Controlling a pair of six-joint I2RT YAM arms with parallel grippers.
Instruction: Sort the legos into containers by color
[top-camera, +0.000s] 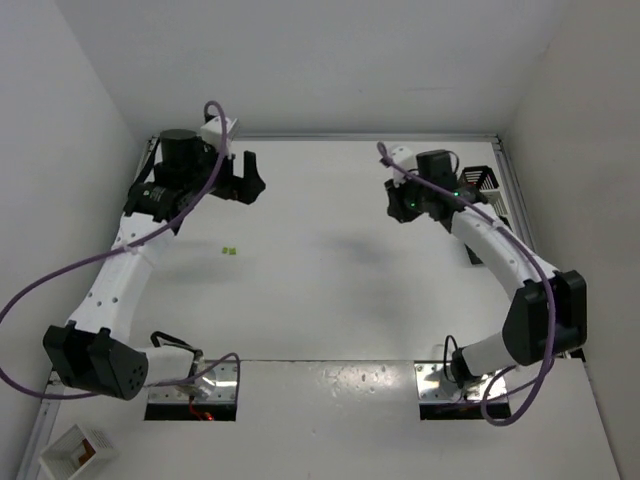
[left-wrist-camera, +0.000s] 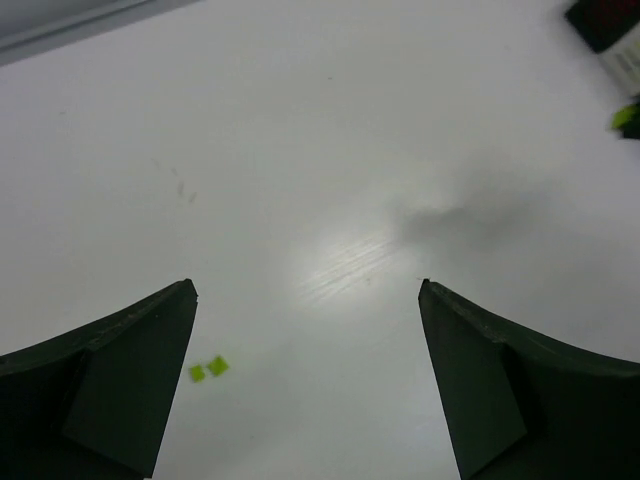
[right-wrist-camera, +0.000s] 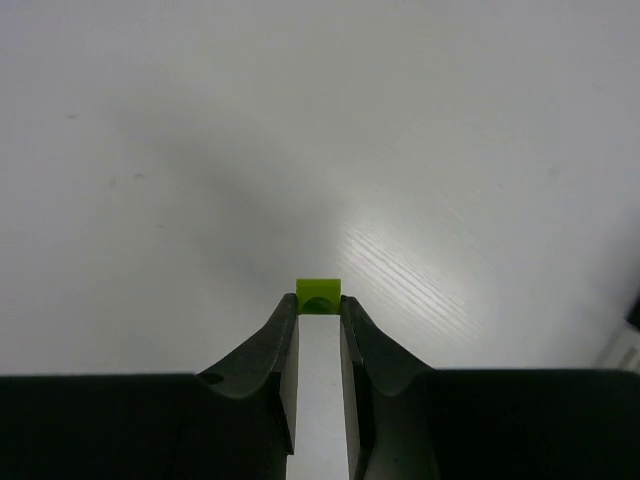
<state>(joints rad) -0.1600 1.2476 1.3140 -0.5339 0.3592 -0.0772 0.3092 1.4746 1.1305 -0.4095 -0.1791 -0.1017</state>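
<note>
I will move my right gripper to the right in the top view next, over the white container (top-camera: 496, 203) between the black ones, because the lime-green lego is hanging over bare table.
My right gripper (right-wrist-camera: 319, 300) is shut on a lime-green lego (right-wrist-camera: 319, 294), pinched at its fingertips above the bare table. In the top view this gripper (top-camera: 397, 205) hangs at the right rear of the table. Black slatted containers (top-camera: 480, 180) stand just right of it against the right wall, partly hidden by the arm. My left gripper (left-wrist-camera: 307, 285) is wide open and empty. Two tiny lime-green legos (left-wrist-camera: 209, 369) lie beside its left finger (left-wrist-camera: 120, 380). In the top view these legos (top-camera: 231, 250) lie in front of the left gripper (top-camera: 240, 192).
A white square box with a brown inside (top-camera: 75, 450) sits at the near left corner, outside the work area. White walls close in the table at the back and on both sides. The right arm's black wrist (left-wrist-camera: 605, 20) shows at the left wrist view's top right.
</note>
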